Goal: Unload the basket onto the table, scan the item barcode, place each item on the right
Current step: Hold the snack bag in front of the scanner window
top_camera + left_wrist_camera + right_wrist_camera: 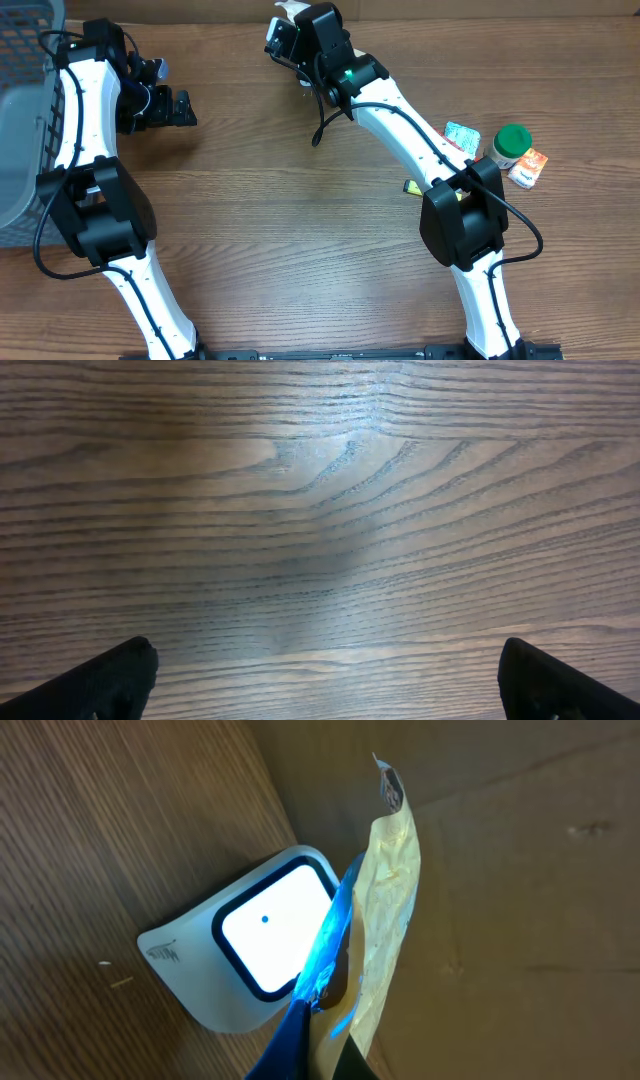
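The bare wood by the small yellow item has room for the packet, so my right gripper will move back over that spot next and let go.
The item is a thin pale-yellow packet (392,890) with blue print. My right gripper (335,1025) is shut on its lower edge and holds it upright and edge-on, just in front of the scanner. The white barcode scanner (185,975) stands on the wooden table, and its bright window (268,930) casts blue light on the packet's edge. In the overhead view the right gripper (290,32) is at the table's far edge, with the packet (293,9) sticking out past it. My left gripper (176,108) hovers open over bare wood, fingertips (122,675) far apart, holding nothing.
A grey basket (20,100) stands at the left edge. Right of the right arm lie a green-lidded jar (511,145), a teal packet (460,135) and an orange packet (528,167); a small yellow item (412,187) lies under the arm. A brown cardboard wall (520,870) rises behind the scanner.
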Robot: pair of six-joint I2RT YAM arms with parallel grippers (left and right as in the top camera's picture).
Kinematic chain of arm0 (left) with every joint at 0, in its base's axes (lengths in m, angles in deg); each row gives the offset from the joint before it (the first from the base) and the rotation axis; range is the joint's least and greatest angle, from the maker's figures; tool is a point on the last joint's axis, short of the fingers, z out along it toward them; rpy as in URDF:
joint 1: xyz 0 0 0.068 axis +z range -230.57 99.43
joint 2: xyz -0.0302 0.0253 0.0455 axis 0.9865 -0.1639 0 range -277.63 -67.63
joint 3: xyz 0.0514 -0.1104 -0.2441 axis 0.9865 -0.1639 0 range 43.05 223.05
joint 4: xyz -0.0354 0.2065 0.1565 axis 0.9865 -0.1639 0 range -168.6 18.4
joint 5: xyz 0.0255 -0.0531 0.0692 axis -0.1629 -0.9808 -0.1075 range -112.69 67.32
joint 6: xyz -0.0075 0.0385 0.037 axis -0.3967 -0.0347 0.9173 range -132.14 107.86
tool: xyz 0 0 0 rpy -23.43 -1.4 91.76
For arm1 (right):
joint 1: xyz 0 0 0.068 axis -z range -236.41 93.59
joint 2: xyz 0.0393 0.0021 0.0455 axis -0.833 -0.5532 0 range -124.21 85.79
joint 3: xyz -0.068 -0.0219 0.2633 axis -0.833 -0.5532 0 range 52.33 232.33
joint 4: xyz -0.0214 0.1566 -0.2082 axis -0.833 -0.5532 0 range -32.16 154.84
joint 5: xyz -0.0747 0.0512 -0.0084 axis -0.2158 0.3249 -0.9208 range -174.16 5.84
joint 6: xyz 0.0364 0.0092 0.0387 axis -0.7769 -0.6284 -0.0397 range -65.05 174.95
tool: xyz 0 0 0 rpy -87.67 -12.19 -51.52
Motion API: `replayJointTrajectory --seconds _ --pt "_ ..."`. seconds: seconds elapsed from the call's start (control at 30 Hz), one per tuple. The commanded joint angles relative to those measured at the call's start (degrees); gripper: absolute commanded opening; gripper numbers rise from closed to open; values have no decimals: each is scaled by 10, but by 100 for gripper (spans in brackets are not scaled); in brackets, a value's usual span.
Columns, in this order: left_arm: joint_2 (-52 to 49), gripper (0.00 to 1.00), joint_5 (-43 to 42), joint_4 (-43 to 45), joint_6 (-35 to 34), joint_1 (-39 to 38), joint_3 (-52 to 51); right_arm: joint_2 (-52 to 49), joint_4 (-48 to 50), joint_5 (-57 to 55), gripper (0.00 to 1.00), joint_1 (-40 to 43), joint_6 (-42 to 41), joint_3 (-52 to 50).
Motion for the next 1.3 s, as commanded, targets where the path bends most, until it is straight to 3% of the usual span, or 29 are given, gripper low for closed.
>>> replayJointTrajectory --seconds 0.0,0.67,1.1,1.27 --pt "12 100 -7 1 9 -2 14 3 -7 20 3 -3 -12 10" --pt "12 100 -7 1 9 -2 14 4 -18 70 3 -3 -50 10" --pt "12 100 -7 0 9 -2 14 34 -21 70 3 15 -163 10" --pt "12 100 -7 0 9 -3 14 77 -72 70 3 32 -234 10"
